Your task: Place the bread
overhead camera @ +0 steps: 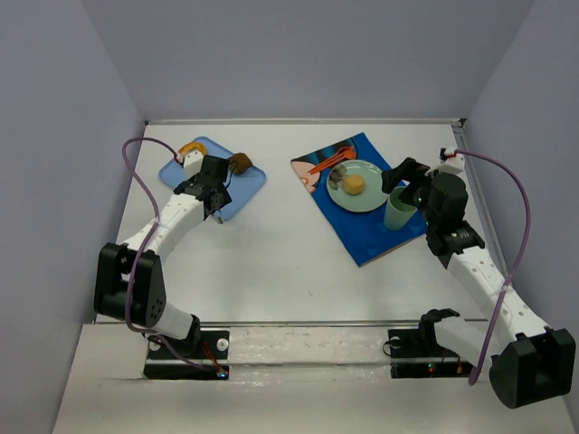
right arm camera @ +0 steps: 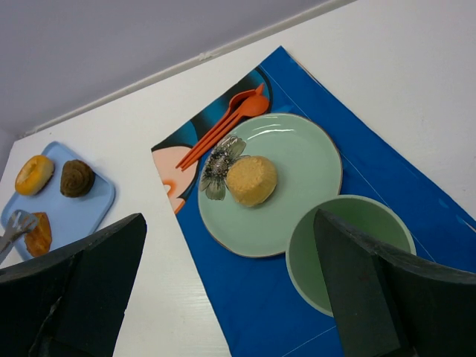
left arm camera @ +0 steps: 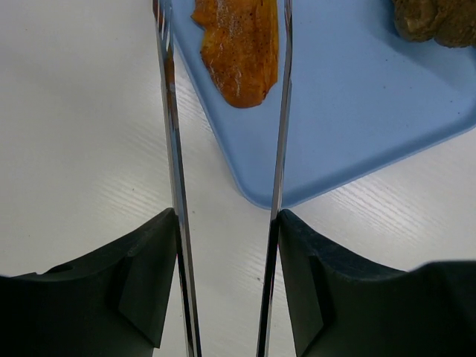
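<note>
The orange pastry lies below my left gripper, between the blades. My left gripper will next lower the parted blades along the pastry's sides and close on the metal tongs (left arm camera: 172, 149).
My left gripper (overhead camera: 210, 185) (left arm camera: 227, 223) is open around a pair of thin metal tongs (left arm camera: 172, 149). The tong blades stand apart on either side of a flat orange pastry (left arm camera: 242, 44) lying at the corner of the blue tray (left arm camera: 357, 111) (overhead camera: 244, 194). A dark brown muffin (overhead camera: 240, 163) (left arm camera: 428, 18) and a glazed donut (overhead camera: 190, 147) (right arm camera: 33, 175) share the tray. A yellow bun (overhead camera: 354, 184) (right arm camera: 251, 180) sits on the green plate (overhead camera: 371, 201) (right arm camera: 297, 201). My right gripper (overhead camera: 403, 176) (right arm camera: 230, 223) hangs open over the plate and cup, holding nothing.
A green cup (overhead camera: 398, 212) (right arm camera: 349, 253) stands beside the plate on a blue placemat (overhead camera: 371, 240) (right arm camera: 253, 312). An orange spoon and fork (overhead camera: 327, 163) (right arm camera: 223, 123) lie at the mat's far corner. Grey walls enclose the white table.
</note>
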Motion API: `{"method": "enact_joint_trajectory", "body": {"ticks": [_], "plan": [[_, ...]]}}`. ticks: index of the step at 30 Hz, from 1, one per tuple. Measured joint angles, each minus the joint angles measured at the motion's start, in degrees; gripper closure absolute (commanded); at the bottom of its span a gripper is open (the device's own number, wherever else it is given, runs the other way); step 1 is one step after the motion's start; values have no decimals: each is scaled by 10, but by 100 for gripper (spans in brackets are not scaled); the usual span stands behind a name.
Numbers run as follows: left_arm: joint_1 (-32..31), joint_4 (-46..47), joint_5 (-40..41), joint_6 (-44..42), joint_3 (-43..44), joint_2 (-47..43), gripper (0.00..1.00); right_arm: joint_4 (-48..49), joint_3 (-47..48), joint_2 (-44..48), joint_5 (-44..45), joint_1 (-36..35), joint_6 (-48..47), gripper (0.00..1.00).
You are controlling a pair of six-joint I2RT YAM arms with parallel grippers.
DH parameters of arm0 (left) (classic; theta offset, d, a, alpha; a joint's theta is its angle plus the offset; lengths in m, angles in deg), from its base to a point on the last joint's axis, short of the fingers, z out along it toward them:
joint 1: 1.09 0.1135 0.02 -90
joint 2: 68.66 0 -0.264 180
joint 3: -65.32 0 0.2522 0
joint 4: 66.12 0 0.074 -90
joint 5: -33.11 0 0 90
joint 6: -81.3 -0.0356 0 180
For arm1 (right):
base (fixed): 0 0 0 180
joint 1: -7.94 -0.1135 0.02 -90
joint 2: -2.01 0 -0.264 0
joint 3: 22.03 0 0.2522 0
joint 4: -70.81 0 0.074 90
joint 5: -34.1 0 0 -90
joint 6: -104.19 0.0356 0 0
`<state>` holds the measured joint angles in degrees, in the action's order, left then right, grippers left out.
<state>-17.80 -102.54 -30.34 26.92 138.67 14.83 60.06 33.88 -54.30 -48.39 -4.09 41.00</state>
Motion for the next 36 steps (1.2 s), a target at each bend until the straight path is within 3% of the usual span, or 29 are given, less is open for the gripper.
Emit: {"method": "enact_joint_trajectory", "body": {"ticks": [8, 12, 15, 18, 26, 31, 36], "plan": [[8, 9, -10, -11, 11, 52, 42, 0, 0, 0, 1, 0, 0, 0], [10, 13, -17, -15, 17, 72, 53, 0, 0, 0, 1, 0, 0, 0], [10, 15, -25, -17, 22, 80, 69, 0, 0, 0, 2, 0, 0, 0], [10, 15, -31, -20, 26, 80, 74, 0, 0, 0, 5, 0, 0, 0], [-6, 16, -57, -25, 28, 48, 74, 0, 0, 0, 6, 0, 0, 0], [-116, 43, -65, -61, 51, 1, 68, 0, 0, 0, 7, 0, 0, 0], [-221, 106, -128, -118, 123, 32, 68, 0, 0, 0, 7, 0, 2, 1]]}}
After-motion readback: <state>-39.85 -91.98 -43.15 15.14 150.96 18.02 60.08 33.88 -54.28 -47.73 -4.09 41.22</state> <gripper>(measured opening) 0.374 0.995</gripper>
